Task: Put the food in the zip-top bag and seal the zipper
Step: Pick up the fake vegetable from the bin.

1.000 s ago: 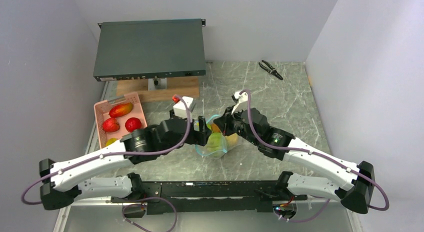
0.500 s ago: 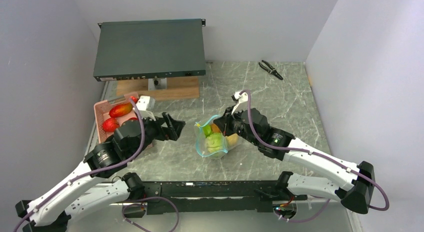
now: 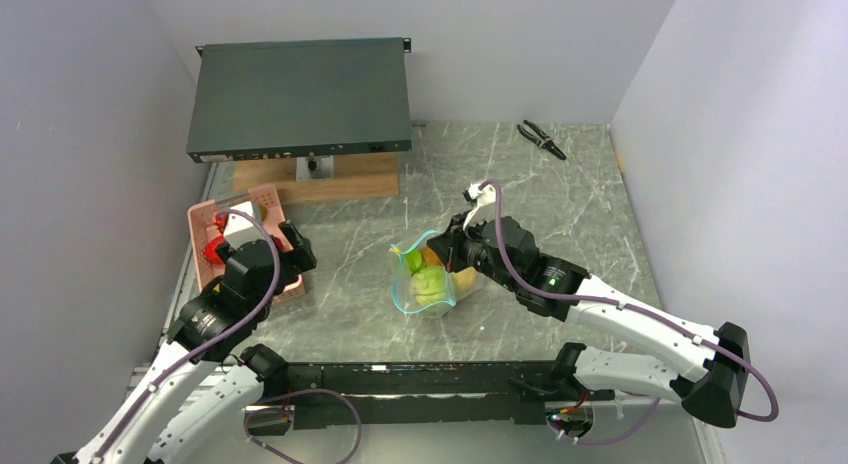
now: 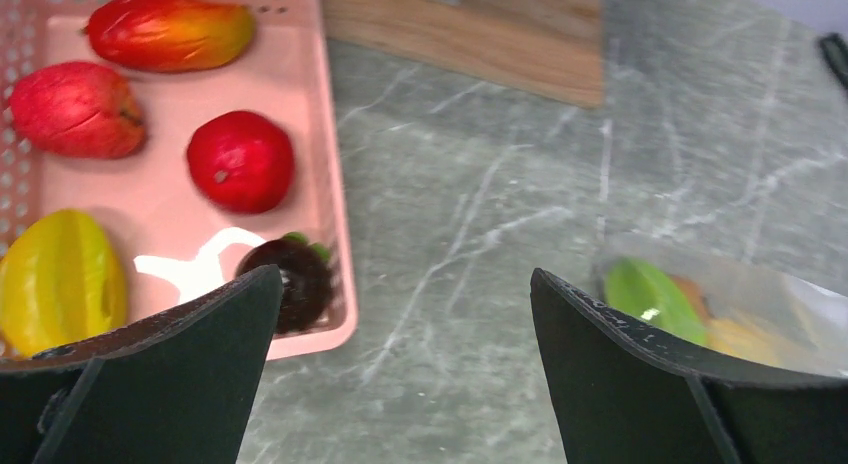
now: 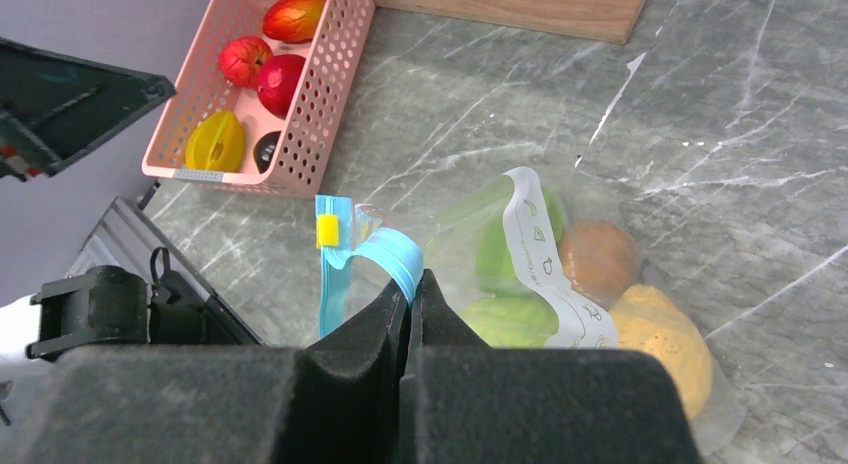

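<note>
I must next move my left gripper left in the top view, down around the red fruit by the purple one.
The clear zip-top bag (image 3: 425,284) stands open mid-table with green (image 5: 510,319), orange (image 5: 597,259) and yellow food (image 5: 660,339) inside. My right gripper (image 5: 412,284) is shut on its teal-blue zipper (image 5: 400,256) and holds that edge up. My left gripper (image 4: 405,276) is open and empty, hovering by the right rim of the pink basket (image 4: 325,134). The basket holds a red-yellow mango (image 4: 168,29), two red fruits (image 4: 240,159), a yellow starfruit (image 4: 60,279) and a dark purple fruit (image 4: 298,274). From above, the left gripper (image 3: 290,246) partly hides the basket.
A dark rack unit (image 3: 300,99) sits on a wooden block (image 3: 350,174) at the back left. Black pliers (image 3: 541,139) lie at the back right. Walls close in on the left and right.
My left arm has swung left, away from the bag's mouth and over to the basket, its gripper open. The right gripper and the bag have stayed put.
</note>
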### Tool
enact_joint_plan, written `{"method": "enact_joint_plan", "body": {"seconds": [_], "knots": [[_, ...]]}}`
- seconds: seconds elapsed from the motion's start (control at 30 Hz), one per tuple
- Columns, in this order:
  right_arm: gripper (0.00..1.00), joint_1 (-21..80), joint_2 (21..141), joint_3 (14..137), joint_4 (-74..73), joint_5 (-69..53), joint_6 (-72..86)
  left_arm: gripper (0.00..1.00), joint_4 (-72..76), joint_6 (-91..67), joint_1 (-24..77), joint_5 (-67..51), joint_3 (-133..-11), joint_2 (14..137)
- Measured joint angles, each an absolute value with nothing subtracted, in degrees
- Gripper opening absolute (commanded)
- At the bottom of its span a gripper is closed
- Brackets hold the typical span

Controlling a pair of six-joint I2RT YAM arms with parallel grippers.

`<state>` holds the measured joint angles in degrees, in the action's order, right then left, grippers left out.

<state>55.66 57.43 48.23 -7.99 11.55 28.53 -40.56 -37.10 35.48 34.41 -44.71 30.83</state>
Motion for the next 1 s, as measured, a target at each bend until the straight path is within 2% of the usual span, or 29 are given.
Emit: {"method": "enact_joint_plan", "body": {"seconds": [0.2, 0.4, 0.73, 1.0], "knots": [[0.00, 55.66, 57.34, 48.23, -8.10, 11.55, 28.51, 1.00, -41.50, -37.76, 24.69, 31.92, -39.70, 30.46], [0.00, 55.66, 56.84, 48.23, -8.45, 11.57, 28.53, 1.00, -39.94, -36.40, 10.92, 24.88, -38.72, 35.24], [0.00, 55.64, 55.05, 48.01, -9.78, 11.68, 28.51, 1.00, -29.19, -36.05, -15.35, 7.25, -35.38, 46.74], [0.00, 55.64, 55.07, 47.90, -9.82, 11.68, 28.36, 1.00, -17.63, -44.21, -19.75, 1.54, -26.61, 49.74]]}}
